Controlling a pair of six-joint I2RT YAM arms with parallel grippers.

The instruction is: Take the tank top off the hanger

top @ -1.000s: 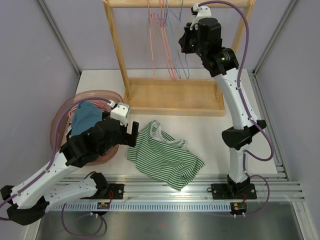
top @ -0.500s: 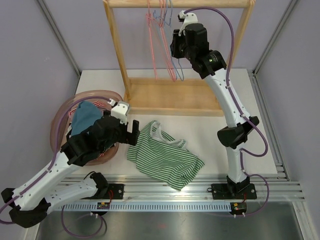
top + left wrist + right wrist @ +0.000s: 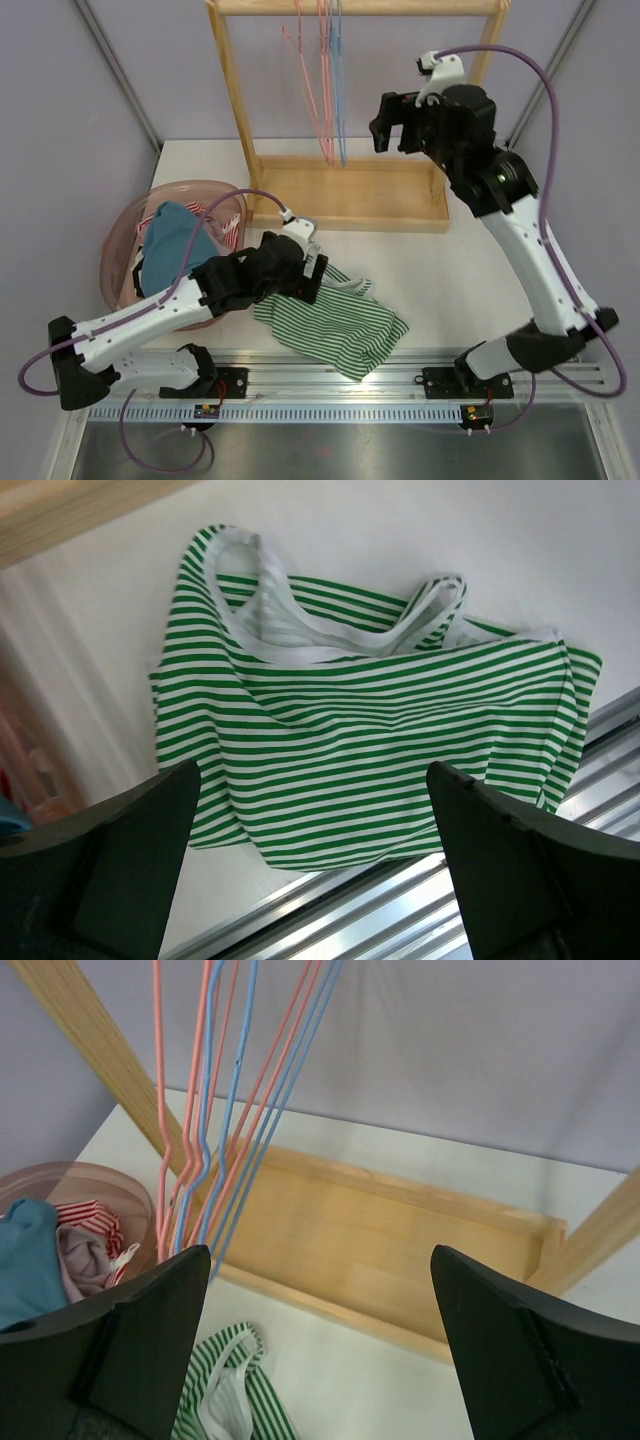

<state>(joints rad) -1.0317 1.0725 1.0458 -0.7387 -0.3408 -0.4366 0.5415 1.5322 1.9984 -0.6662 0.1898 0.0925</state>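
My left gripper lowers toward the right in the top view onto the tank top's neckline (image 3: 346,294) (image 3: 378,652) beside the strap loop next, since the tank top lies off any hanger.
A green-and-white striped tank top (image 3: 345,325) lies crumpled flat on the white table, off any hanger; it also shows as the tank top (image 3: 370,730) and, at the bottom left of the right wrist view, the tank top (image 3: 225,1405). Pink and blue wire hangers (image 3: 325,90) hang bare from the wooden rack's top bar, and the right wrist view has the hangers (image 3: 215,1110) too. My left gripper (image 3: 312,272) hovers open over the garment's strap end, and the left gripper (image 3: 312,772) holds nothing. My right gripper (image 3: 398,122) stands open right of the hangers, and the right gripper (image 3: 320,1252) is empty.
The wooden rack's base tray (image 3: 350,195) sits at the back of the table. A pink basin (image 3: 118,262) with teal, red-striped and pale clothes stands at the left. A metal rail (image 3: 400,375) runs along the near edge.
My right gripper has opened, let go of the hangers and drawn back to the right; the hangers have swung left. My left arm has reached right, over the tank top.
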